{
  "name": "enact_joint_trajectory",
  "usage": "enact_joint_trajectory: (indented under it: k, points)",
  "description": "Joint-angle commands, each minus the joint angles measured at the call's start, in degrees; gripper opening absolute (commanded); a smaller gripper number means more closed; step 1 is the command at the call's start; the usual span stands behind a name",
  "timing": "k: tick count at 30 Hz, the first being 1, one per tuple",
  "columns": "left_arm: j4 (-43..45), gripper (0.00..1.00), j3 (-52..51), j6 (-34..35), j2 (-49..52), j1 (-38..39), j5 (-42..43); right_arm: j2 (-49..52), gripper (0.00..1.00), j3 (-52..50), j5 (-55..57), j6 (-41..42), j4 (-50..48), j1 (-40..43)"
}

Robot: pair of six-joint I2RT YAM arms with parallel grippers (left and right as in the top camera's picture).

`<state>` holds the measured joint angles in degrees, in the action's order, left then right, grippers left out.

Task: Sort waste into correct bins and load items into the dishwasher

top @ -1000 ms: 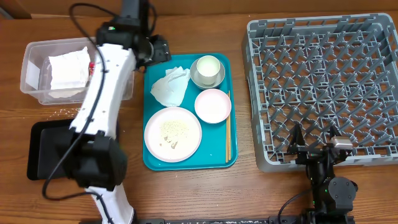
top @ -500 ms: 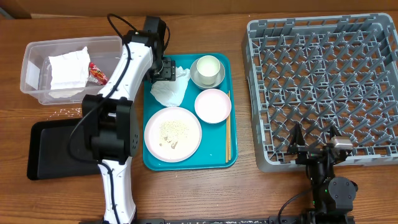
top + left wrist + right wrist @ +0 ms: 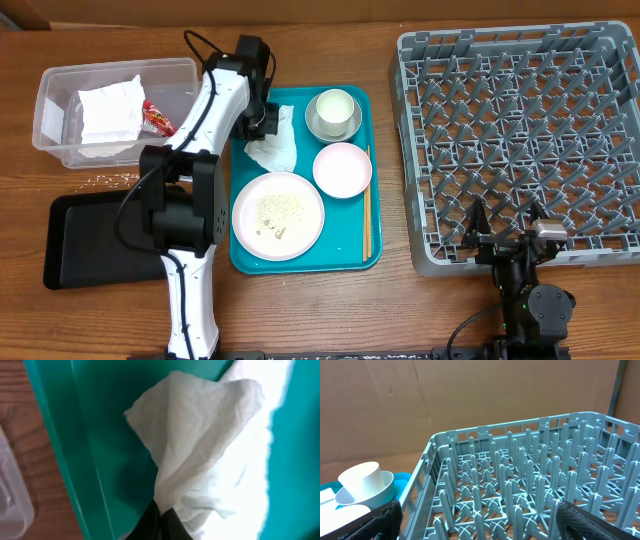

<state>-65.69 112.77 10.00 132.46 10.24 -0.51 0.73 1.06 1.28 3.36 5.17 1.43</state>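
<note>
The left gripper rises and moves to the left in the overhead view next, releasing over the clear tub [image 3: 10,492], because another napkin already lies in that tub.
On the teal tray [image 3: 246,256] lies a crumpled white napkin [image 3: 277,150], and my left gripper [image 3: 267,119] is shut on its upper edge. The left wrist view shows the dark fingertips [image 3: 150,522] pinching the napkin [image 3: 210,445] over the teal tray [image 3: 95,435]. A white plate [image 3: 278,215] with rice grains, a small bowl [image 3: 342,169], a cup [image 3: 334,108] in a metal bowl and chopsticks [image 3: 366,205] also sit on the tray. My right gripper [image 3: 506,222] stands open at the near edge of the grey dish rack [image 3: 520,130], its fingers wide apart over the rack [image 3: 520,485].
The clear tub [image 3: 55,85] at the far left holds another white napkin [image 3: 108,115] and a red wrapper [image 3: 156,117]. A black tray [image 3: 85,240] lies in front of it. Loose rice grains [image 3: 110,180] are scattered on the wood between them.
My left arm came straight down on the napkin, and its jaws shut on it. The right arm has not moved.
</note>
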Motion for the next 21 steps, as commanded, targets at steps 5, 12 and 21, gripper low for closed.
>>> enact_joint_trajectory:
  k: [5, 12, 21]
  points:
    - [-3.2, 0.04, 12.2, 15.0, -9.9, -2.9, 0.8, -0.6, 1.0, -0.6, -0.3, -0.2, -0.3, 0.2]
    - [-4.5, 0.04, 13.8, 33.9, -17.8, -11.4, -10.7, -0.6, 1.0, -0.6, -0.3, -0.2, -0.3, 0.2]
    - [-9.0, 0.04, 9.9, 51.2, -15.2, -21.9, -10.4, -0.6, 1.0, -0.6, -0.3, -0.2, -0.3, 0.2]
